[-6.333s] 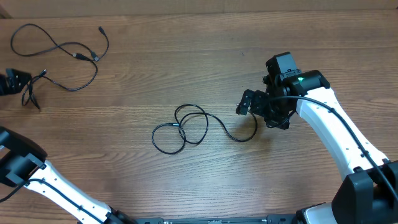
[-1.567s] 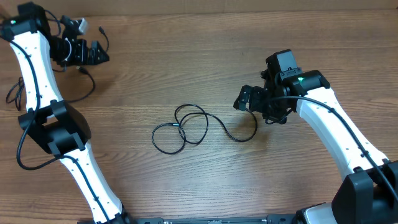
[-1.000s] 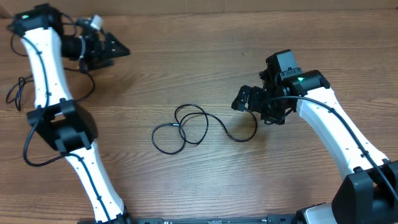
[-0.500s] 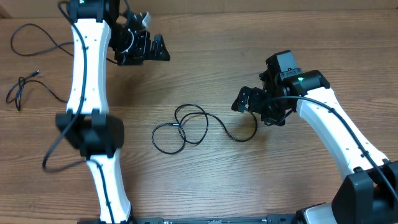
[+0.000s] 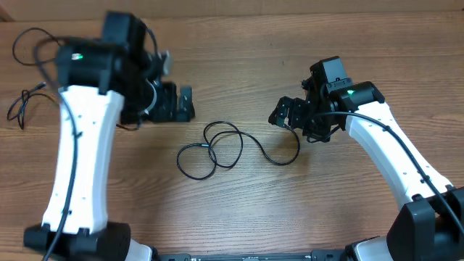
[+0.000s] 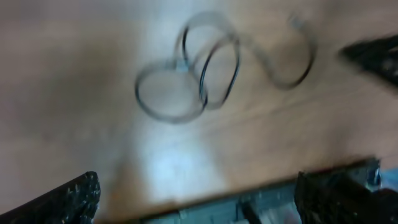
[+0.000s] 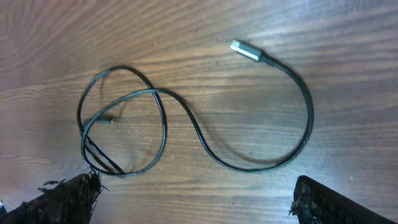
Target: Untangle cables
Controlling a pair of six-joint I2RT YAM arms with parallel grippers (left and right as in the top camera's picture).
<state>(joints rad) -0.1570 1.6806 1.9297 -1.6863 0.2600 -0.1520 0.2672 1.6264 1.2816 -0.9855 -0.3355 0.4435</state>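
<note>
My left gripper is about to lower toward the right in the overhead view, as it next needs to go onto the cable's crossing (image 5: 214, 155) (image 6: 202, 94) beside the loops' inner plug, because parts of the cable bunch there within one pinch.
One thin black cable (image 5: 217, 148) lies in loose overlapping loops at the table's middle, its tail curving right to a plug near my right gripper. My right gripper (image 5: 284, 114) is open and empty, hovering just above and right of that tail. The right wrist view shows the cable (image 7: 161, 124) and its silver plug (image 7: 244, 50) on the wood, ahead of the gripper (image 7: 194, 186). My left gripper (image 5: 179, 105) is open and empty, up and left of the loops. The left wrist view is blurred; the cable (image 6: 205, 74) lies ahead of the gripper (image 6: 196, 190). Two more cables (image 5: 22, 43) (image 5: 18, 109) lie far left.
The table (image 5: 232, 217) is bare brown wood. My left arm's white link (image 5: 76, 159) stretches from the front edge up over the left side and hides part of the far-left cables. My right arm (image 5: 384, 152) crosses the right side.
My left arm has swung from the far left edge towards the middle, its gripper now close to the looped cable. My right gripper has shifted only slightly. The middle cable has not moved.
</note>
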